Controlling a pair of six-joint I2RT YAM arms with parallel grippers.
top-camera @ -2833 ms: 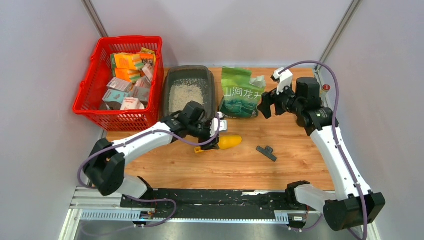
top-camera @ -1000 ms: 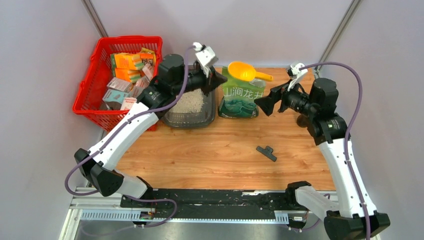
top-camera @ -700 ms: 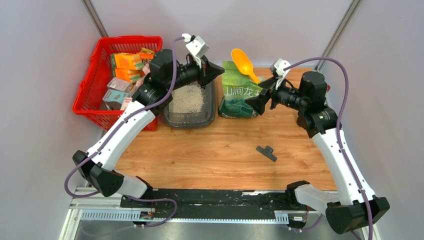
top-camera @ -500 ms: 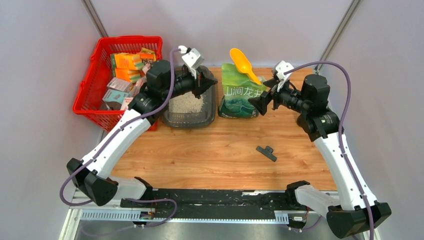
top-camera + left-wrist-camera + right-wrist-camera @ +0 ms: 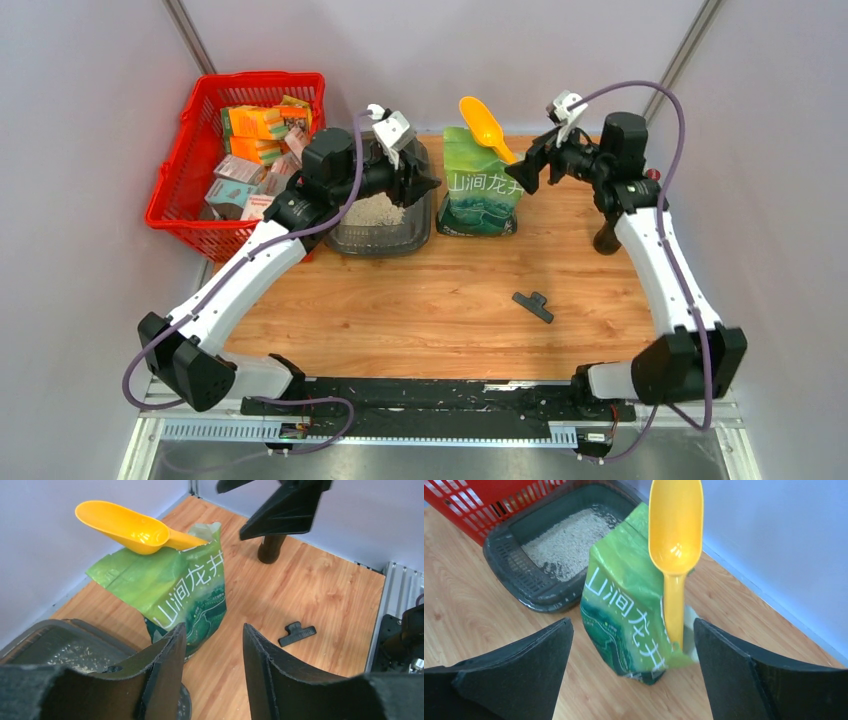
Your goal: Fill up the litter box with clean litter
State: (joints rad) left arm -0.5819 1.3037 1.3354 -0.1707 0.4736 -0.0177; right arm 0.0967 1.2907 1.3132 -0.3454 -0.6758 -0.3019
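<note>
The scoop's bowl sticks out clear of the green bag (image 5: 629, 610), so my right gripper will move outward and to the left in the top view next, onto the scoop's far rim (image 5: 701, 542).
The dark grey litter box (image 5: 350, 235) stands at the back left, partly under my left arm, with a bed of pale clean litter (image 5: 564, 542) in it. My left gripper (image 5: 428, 185) hovers over the box's right rim. It is open and empty, and it faces the green bag (image 5: 185, 590). A yellow scoop (image 5: 484, 124) pokes out of the bag's mouth, bowl up. Right of the bag, my right gripper (image 5: 518, 178) is wide open with nothing between its fingers. It points at the bag (image 5: 629, 610) and the scoop's handle (image 5: 673, 610).
A red mesh basket (image 5: 185, 180) full of small cartons stands left of the litter box (image 5: 509, 550). A black clip (image 5: 533, 305) lies on the wooden table right of centre. Grey walls close in the back and both sides.
The scoop, lying across the bag's top a second ago, now stands tilted in its mouth. My left gripper drew back left over the box. My right gripper moved up and toward the back wall, staying close beside the bag.
</note>
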